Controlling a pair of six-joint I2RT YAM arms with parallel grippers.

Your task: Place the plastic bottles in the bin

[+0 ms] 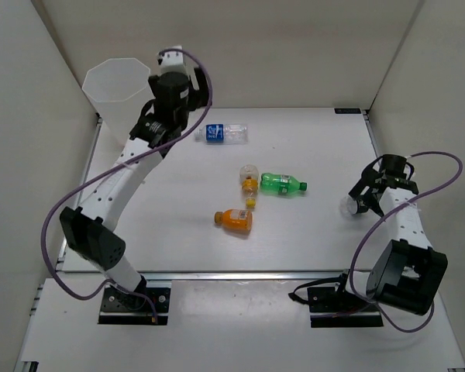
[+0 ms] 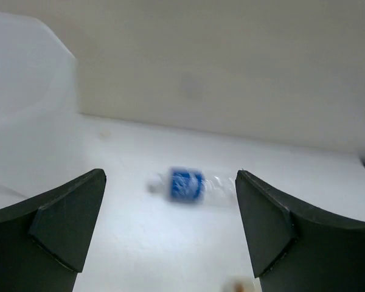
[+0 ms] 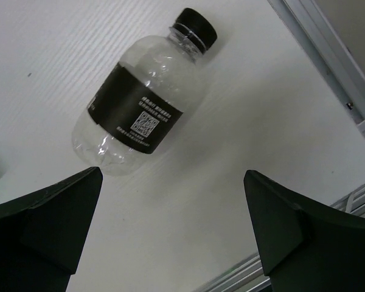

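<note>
Next, my right gripper should lower its open fingers and advance them past the base toward the black cap, as the bottle's shoulder (image 3: 174, 74) lies below it, beyond the fingers.
The bin (image 1: 115, 81) stands at the back left; its translucent wall fills the left of the left wrist view (image 2: 24, 103). My left gripper (image 1: 159, 124) is raised beside it, open and empty (image 2: 170, 176). The blue-label bottle (image 1: 223, 133) lies on the table beyond the fingers (image 2: 191, 185). The yellow-cap bottle (image 1: 249, 182), the green bottle (image 1: 282, 184) and the orange bottle (image 1: 234, 220) lie mid-table. My right gripper (image 1: 366, 200) is open and empty (image 3: 173, 176). A clear bottle with a dark label and black cap (image 3: 140, 103) lies just ahead of its left finger (image 1: 353, 206).
White walls close in the back, left and right. A metal rail (image 3: 328, 48) runs along the table's right edge by the right gripper. Purple cables (image 1: 58, 225) loop off both arms.
</note>
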